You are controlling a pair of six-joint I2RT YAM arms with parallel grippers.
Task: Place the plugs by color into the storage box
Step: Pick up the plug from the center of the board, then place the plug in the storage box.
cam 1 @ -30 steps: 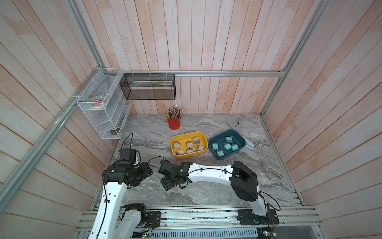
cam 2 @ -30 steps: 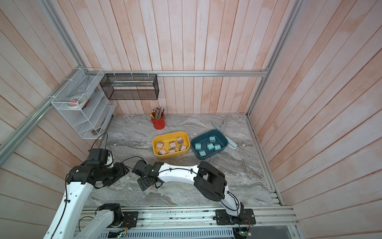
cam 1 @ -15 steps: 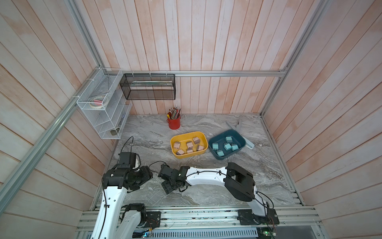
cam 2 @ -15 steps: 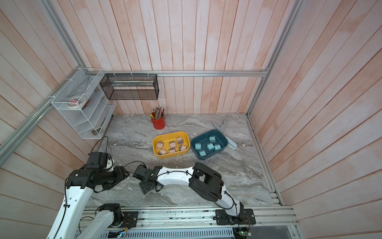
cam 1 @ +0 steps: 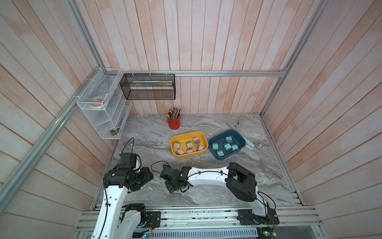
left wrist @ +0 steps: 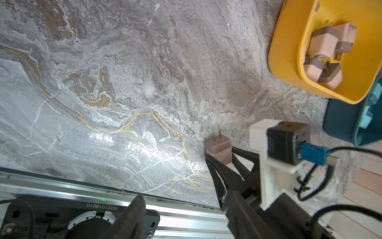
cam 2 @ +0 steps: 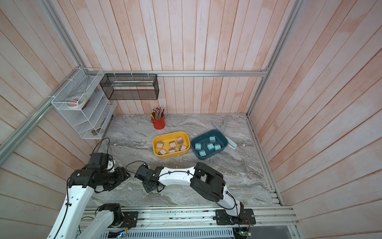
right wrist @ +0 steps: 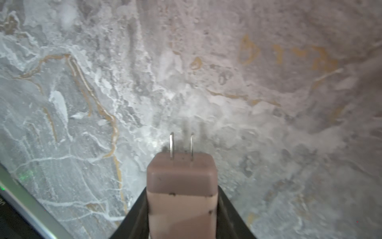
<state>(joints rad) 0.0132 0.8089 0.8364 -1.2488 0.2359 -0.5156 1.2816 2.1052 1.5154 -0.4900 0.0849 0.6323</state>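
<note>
My right gripper lifts over the storage box's near rim next, lowers there and releases, since outward the yellow storage box [cam 1: 192, 154] has a bare bottom between its pink plugs.
A pale pink plug [right wrist: 182, 186] with its two metal prongs pointing forward sits between my right gripper's [right wrist: 182, 217] black fingers, which are shut on it low over the marble table. The left wrist view shows the same plug [left wrist: 219, 148] held in those fingers [left wrist: 217, 167]. In both top views the right gripper [cam 1: 172, 186] [cam 2: 149, 186] is at the front left. My left gripper [left wrist: 187, 195] [cam 1: 149, 175] is open and holds nothing, just left of it. Several pink plugs [cam 1: 189, 144] lie in the yellow storage box [cam 1: 192, 154]. Several teal plugs [cam 1: 227, 146] lie in the dark blue box [cam 1: 227, 157].
A red pencil cup [cam 1: 174, 123] stands at the back of the table. A white wire rack [cam 1: 103, 115] and a black mesh basket [cam 1: 148, 87] hang on the walls. A grey-white tool [cam 1: 248, 143] lies behind the blue box. An aluminium rail [cam 1: 186, 213] borders the front edge.
My right gripper's jaws have closed onto the pink plug while the arm shifted slightly toward the front left. The left arm has drifted a little toward the front.
</note>
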